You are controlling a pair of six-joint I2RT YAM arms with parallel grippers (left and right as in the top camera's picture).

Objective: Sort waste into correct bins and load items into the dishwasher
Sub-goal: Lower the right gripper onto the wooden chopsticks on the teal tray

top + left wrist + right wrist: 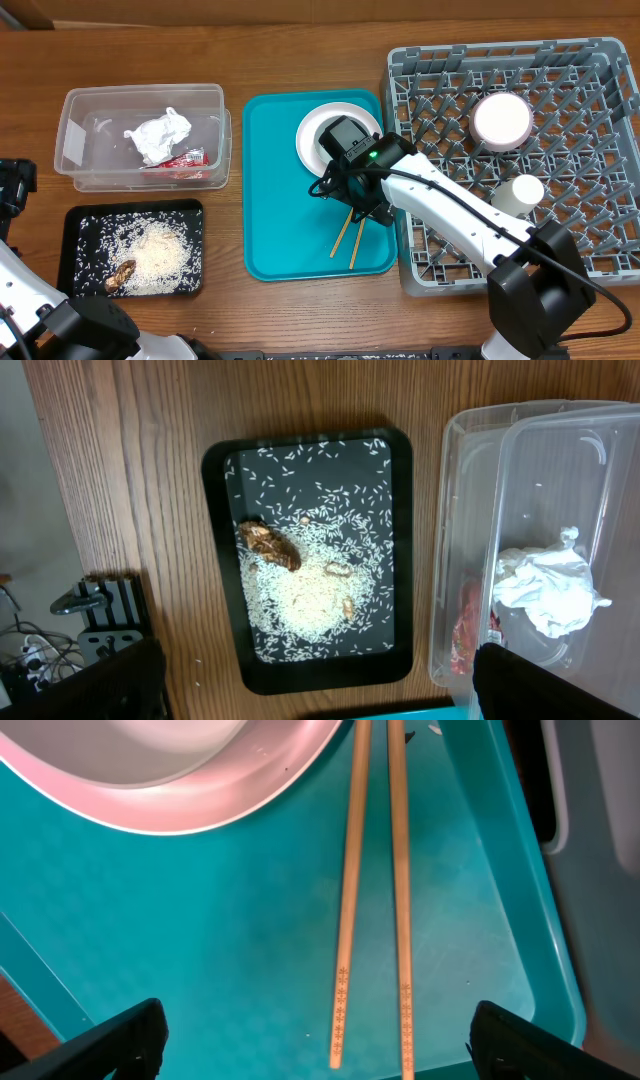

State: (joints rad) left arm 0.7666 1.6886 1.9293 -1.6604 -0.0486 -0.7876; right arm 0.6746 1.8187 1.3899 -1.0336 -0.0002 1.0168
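Observation:
My right gripper should next go down onto the chopstick nearer the plate (347,932) and bring its fingers closer together on the way.
Two wooden chopsticks (345,240) lie side by side on the teal tray (280,200), below a white plate (312,130). My right gripper (320,1050) is open and hovers just above the chopsticks (352,870), a finger on either side, touching nothing. The plate's rim (170,770) shows at the top of the right wrist view. My left gripper (315,690) is open and empty, high over the black tray (222,560) of rice with a brown food scrap (268,545). The grey dishwasher rack (590,180) holds a pink bowl (502,118) and a white cup (518,192).
A clear plastic bin (90,110) at the back left holds a crumpled tissue (158,135) and a red wrapper (185,160). The black tray (75,250) sits in front of it. The rack stands right against the teal tray's right edge.

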